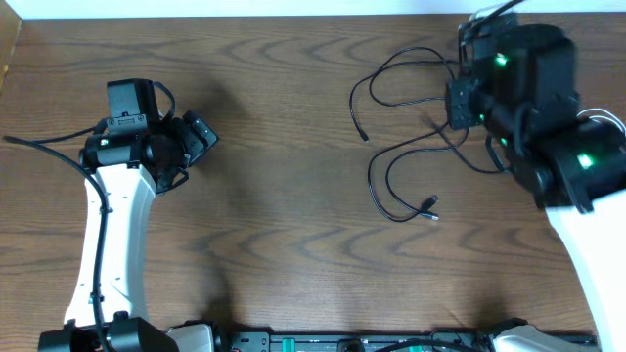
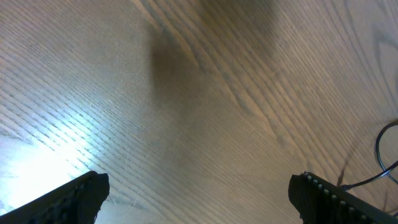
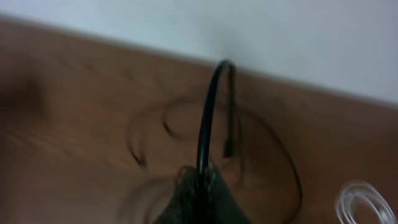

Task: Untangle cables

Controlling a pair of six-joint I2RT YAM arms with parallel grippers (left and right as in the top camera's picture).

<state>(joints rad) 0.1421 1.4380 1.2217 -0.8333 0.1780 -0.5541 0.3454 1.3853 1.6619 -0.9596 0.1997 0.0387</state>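
The black cable hangs arched from my raised fingers above the cable heap, so I will tilt my right gripper downward and lower it toward the near loops, opening it.
Several thin black cables lie in overlapping loops on the wooden table, right of centre, with plug ends at the left and bottom of the heap. My right gripper is at the right edge of the loops. In the blurred right wrist view it is shut on a black cable that arches up from the jaws, with more loops below. A white cord shows at the bottom right, and by the right arm. My left gripper is open and empty, far left of the cables.
The table's far edge meets a pale wall behind the cables. A bit of black cable shows at the right edge of the left wrist view. The arms' own thick black wires run along both arms.
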